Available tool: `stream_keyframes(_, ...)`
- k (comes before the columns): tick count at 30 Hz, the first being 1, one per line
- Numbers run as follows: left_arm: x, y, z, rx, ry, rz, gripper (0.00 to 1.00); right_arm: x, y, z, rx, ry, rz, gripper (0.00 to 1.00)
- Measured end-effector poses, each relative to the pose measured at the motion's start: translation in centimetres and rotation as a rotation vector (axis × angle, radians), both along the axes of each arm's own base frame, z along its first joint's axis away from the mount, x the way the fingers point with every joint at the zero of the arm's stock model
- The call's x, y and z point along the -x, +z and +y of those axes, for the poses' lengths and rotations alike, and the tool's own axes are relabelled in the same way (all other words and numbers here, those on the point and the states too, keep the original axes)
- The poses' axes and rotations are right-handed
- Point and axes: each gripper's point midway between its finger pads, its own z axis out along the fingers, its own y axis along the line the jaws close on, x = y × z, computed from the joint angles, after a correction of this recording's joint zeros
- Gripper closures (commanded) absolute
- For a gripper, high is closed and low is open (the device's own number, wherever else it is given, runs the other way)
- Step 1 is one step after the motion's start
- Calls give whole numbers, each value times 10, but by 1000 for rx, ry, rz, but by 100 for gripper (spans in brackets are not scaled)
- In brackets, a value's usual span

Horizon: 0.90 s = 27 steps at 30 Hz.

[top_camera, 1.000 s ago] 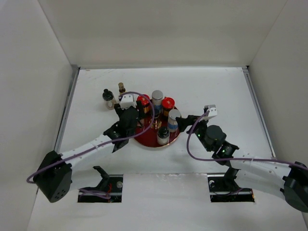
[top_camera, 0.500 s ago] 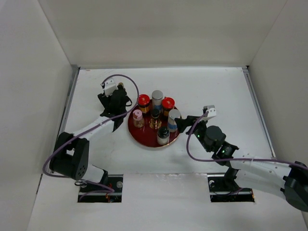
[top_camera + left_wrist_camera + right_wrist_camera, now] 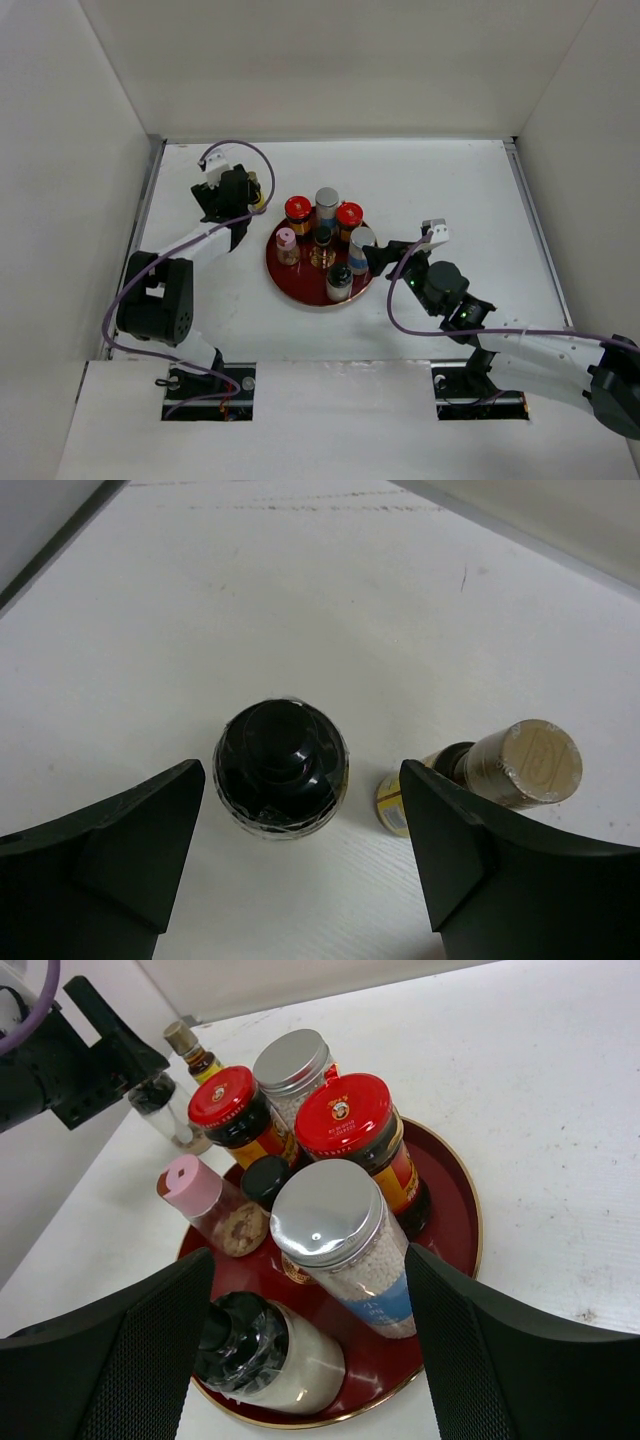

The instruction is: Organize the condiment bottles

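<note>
The left gripper moves down over the black-capped bottle [image 3: 281, 768] next, which stands below it between its fingers, because the open fingers already straddle the bottle's dark top.
My left gripper [image 3: 228, 192] is open at the back left, above two bottles standing on the table. In the left wrist view a black-capped bottle [image 3: 281, 768] stands just ahead of the open gripper [image 3: 300, 865], nearer the left finger. A slim yellow bottle [image 3: 500, 775] with a tan cap leans by the right finger. The round dark-red tray [image 3: 300, 293] holds several bottles: two red-capped jars [image 3: 345, 1115], two silver-capped shakers [image 3: 325, 1215], a pink-capped one [image 3: 190, 1182] and black-capped ones [image 3: 250, 1345]. My right gripper [image 3: 378, 255] is open and empty at the tray's right rim, its jaws either side of the near shaker.
White walls close in the table on the left, back and right. A metal rail [image 3: 145, 215] runs along the left edge close to my left gripper. In the right wrist view my left gripper [image 3: 85, 1055] shows at the top left.
My left arm has swung from the tray's left side to the back left, over the two loose bottles. The pink-capped bottle now stands uncovered in the tray. The right arm has not moved.
</note>
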Motion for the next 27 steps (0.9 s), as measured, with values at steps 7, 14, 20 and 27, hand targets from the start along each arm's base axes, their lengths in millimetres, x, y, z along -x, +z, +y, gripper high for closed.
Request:
stream_keyframes(7, -11, -14, 4, 15, -15, 37, 26, 0, -1, 0, 3, 0, 2, 19)
stream_keyframes(14, -15, -25, 7, 14, -10, 63, 34, 0, -1, 0, 3, 0, 3, 19)
stream_keyframes(20, -16, -26, 13, 15, 4, 59, 57, 0, -1, 1, 4, 2, 3, 19)
stream_keyframes(27, 27, -8, 14, -15, 24, 21, 60, 1, -2, 2, 5, 6, 4, 19)
